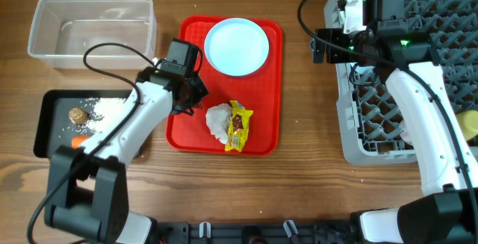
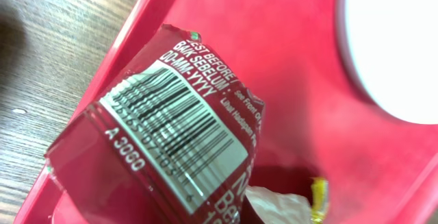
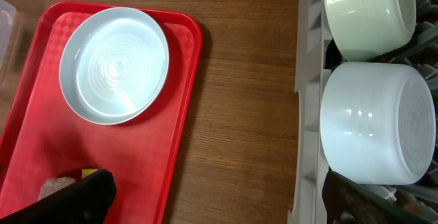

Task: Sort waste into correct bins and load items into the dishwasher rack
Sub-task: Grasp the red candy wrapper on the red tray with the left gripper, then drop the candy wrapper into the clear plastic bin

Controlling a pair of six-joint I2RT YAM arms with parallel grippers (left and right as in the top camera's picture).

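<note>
My left gripper moves outward over the empty clear tub and releases the wrapper next, as the tub is outward and to the gripper's left in the overhead view.
My left gripper point(image 1: 188, 98) hovers over the left edge of the red serving tray point(image 1: 261, 143) and is shut on a red snack wrapper point(image 2: 171, 135), which fills the left wrist view; its fingers are hidden there. A crumpled white tissue point(image 1: 218, 121) and a yellow wrapper point(image 1: 239, 126) lie on the red tray below the pale blue plate point(image 1: 236, 46). The black tray point(image 1: 46, 136) holds rice grains point(image 1: 104, 108), a brown lump point(image 1: 77, 115) and a carrot point(image 1: 79, 142). My right gripper point(image 3: 219, 203) is open and empty beside the grey rack point(image 1: 351, 124). Two bowls point(image 3: 373, 125) sit in the rack.
The clear tub point(image 1: 45, 39) stands at the back left, with nothing showing in it. A yellow cup point(image 1: 469, 124) sits at the rack's right edge. Bare wooden table point(image 1: 306, 110) lies between the red tray and the rack.
</note>
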